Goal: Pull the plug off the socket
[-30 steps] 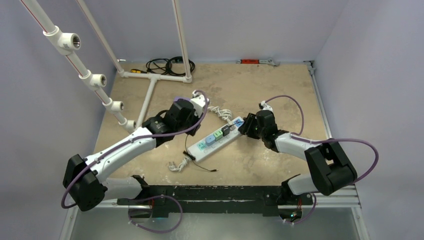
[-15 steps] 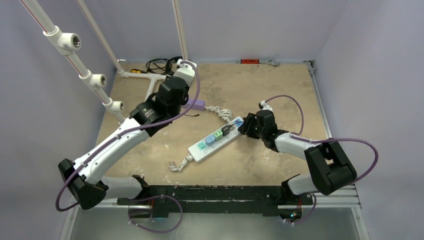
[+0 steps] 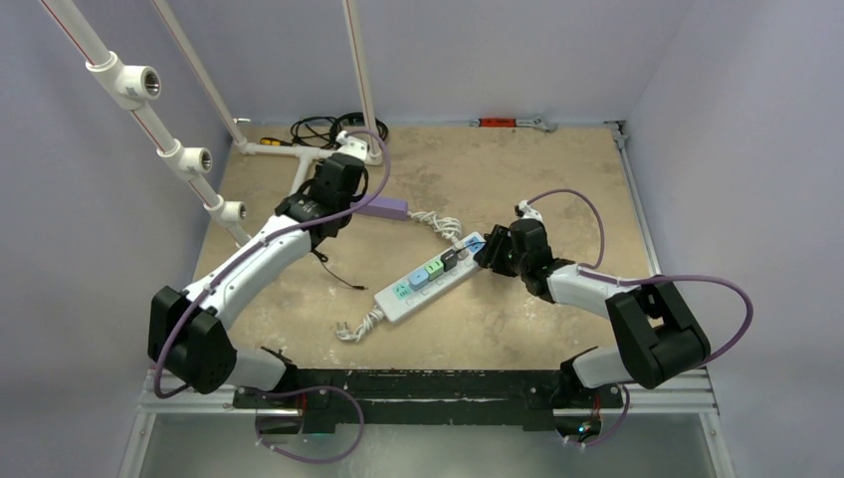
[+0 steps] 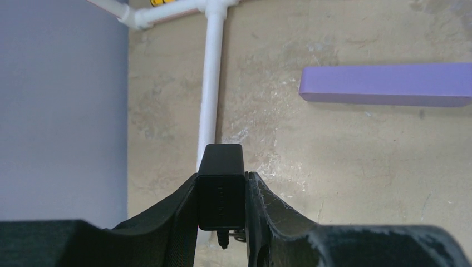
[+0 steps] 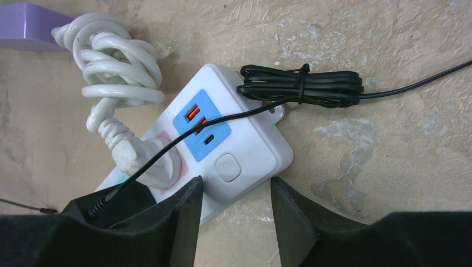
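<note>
The left gripper moves down toward the bare tabletop between white pipe and purple box next and releases the black plug, since the tabletop there is off the power strip.
The white power strip lies aslant mid-table, its bundled white cord at the near left end. My left gripper is raised over the back left, apart from the strip, and shut on a black plug. The plug's thin black cable trails on the table. My right gripper is open at the strip's switch end: one finger lies over the strip, the other beside its corner. A white plug and another black plug sit in the strip.
A purple box lies behind the strip and also shows in the left wrist view. A white pipe frame runs below my left gripper. A bundled black cable lies at the strip's end. Black cables are coiled at the back.
My left arm has swung from beside the strip up and away to the back left with the black plug, dragging its thin cable leftward. The right arm has not moved.
</note>
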{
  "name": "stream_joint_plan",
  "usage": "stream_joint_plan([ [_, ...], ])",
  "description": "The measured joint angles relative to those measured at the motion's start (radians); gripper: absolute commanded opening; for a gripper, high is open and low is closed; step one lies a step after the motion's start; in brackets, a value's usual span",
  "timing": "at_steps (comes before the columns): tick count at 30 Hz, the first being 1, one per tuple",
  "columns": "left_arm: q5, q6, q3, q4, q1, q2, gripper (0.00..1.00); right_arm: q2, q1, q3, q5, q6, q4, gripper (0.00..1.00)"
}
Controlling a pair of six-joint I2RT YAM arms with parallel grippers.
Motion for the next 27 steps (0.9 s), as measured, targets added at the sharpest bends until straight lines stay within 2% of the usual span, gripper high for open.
stream_joint_plan([
  [11,0.216,-0.081,-0.002,-0.019,0.182,0.266,0.00,0.000,0.000,0.000,0.000,-0.007,0.001,0.51],
  [18,0.325,-0.103,0.049,-0.077,0.241,0.431,0.01,0.000,0.000,0.000,-0.008,-0.014,0.002,0.52],
  [21,0.346,-0.105,0.056,-0.081,0.243,0.431,0.10,-0.001,0.000,0.000,-0.009,-0.015,0.002,0.52],
  [27,0.364,-0.108,0.067,-0.099,0.243,0.436,0.52,-0.001,0.000,0.000,-0.009,-0.018,0.002,0.52],
])
